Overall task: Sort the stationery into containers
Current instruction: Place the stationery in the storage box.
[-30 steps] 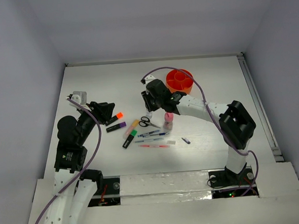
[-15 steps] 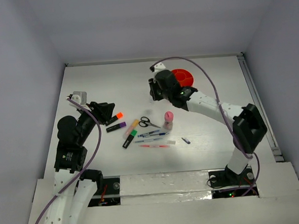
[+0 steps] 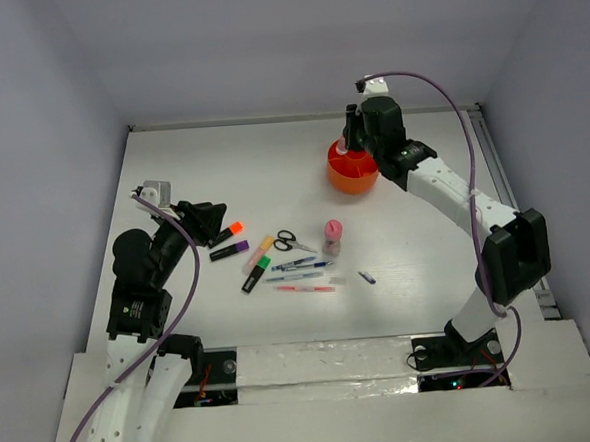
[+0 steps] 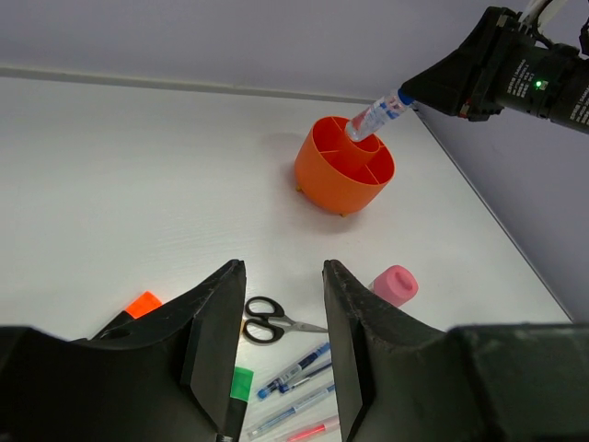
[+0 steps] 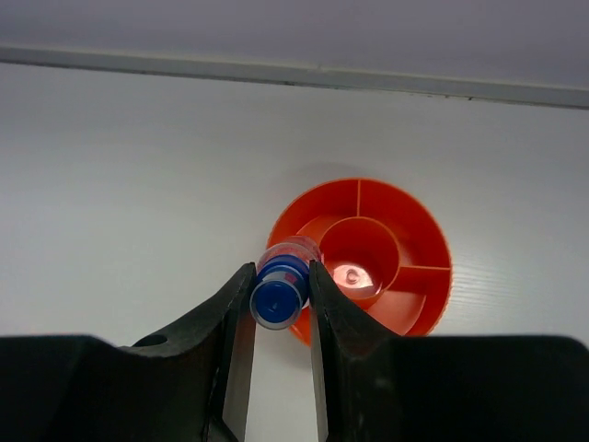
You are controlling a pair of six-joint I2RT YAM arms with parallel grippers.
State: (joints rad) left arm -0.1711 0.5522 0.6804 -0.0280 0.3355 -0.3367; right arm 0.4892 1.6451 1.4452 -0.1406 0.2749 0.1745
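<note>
The bottle [image 5: 280, 300] hangs beside the opening of the tub's round middle cup, so my right gripper will next carry it toward the right in its wrist view, then down into that cup.
My right gripper [image 5: 281, 273] is shut on a small blue-capped bottle [image 5: 280, 300], which it holds tilted over the near-left rim of the round orange tub [image 5: 368, 253] with inner dividers. The left wrist view shows the bottle [image 4: 377, 115] with its lower end dipping into the tub [image 4: 343, 166]. From above, the right gripper [image 3: 354, 142] sits at the tub [image 3: 354, 180]. My left gripper [image 3: 217, 214] is open and empty [image 4: 283, 272], hovering left of the loose stationery: scissors [image 3: 291, 242], pink tube [image 3: 332, 236], highlighters [image 3: 230, 250] and pens [image 3: 300, 265].
An orange-ended highlighter [image 3: 226, 232] lies closest to the left fingers. A red pen [image 3: 304, 289] and a small dark piece [image 3: 367, 277] lie nearest the front. White walls close the table at the back and sides.
The right arm has swung from the middle of the table to the back right, carrying the bottle over the tub. The left arm has not moved.
</note>
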